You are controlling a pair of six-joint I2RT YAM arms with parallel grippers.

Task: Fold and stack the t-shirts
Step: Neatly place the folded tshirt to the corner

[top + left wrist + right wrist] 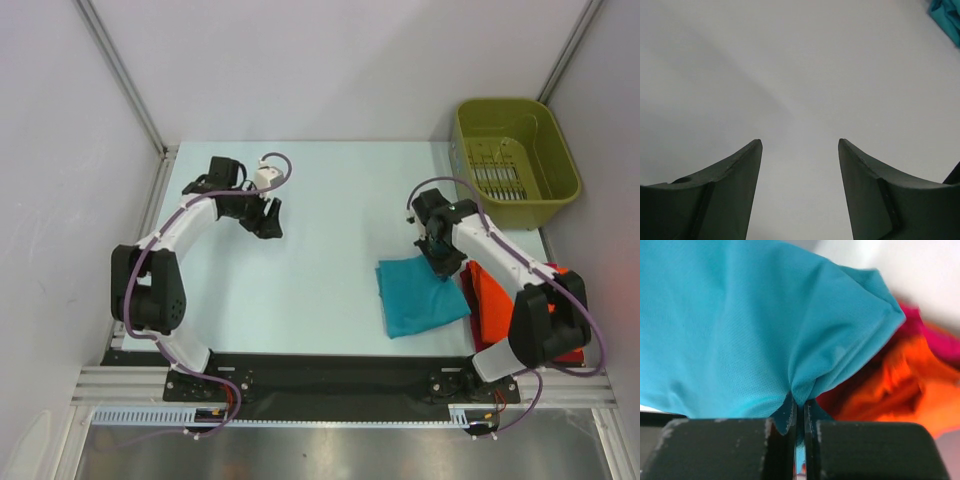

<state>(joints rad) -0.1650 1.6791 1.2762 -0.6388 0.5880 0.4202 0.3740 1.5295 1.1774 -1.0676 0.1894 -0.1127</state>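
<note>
My right gripper goes to the right in the top view next and releases the teal t-shirt atop the orange-red t-shirt (pixel 492 295) (pixel 905 382), since the teal one is already folded.
A folded teal t-shirt (pixel 420 296) lies on the table at the right, partly against an orange-red t-shirt (pixel 492 295) beside the right arm. My right gripper (pixel 441 262) sits at the teal shirt's far right corner and is shut on a pinch of its cloth (pixel 805 390). In the right wrist view the orange-red shirt (pixel 900 385) and a strip of dark red cloth (pixel 940 342) lie behind the teal. My left gripper (pixel 268 222) is open and empty over bare table at the far left; its fingers (pixel 740 170) stand wide apart. A teal corner (pixel 947 15) shows there.
An olive-green plastic bin (pixel 515 160) stands at the back right corner. White walls with metal rails enclose the table on three sides. The black base rail (pixel 320 375) runs along the near edge.
</note>
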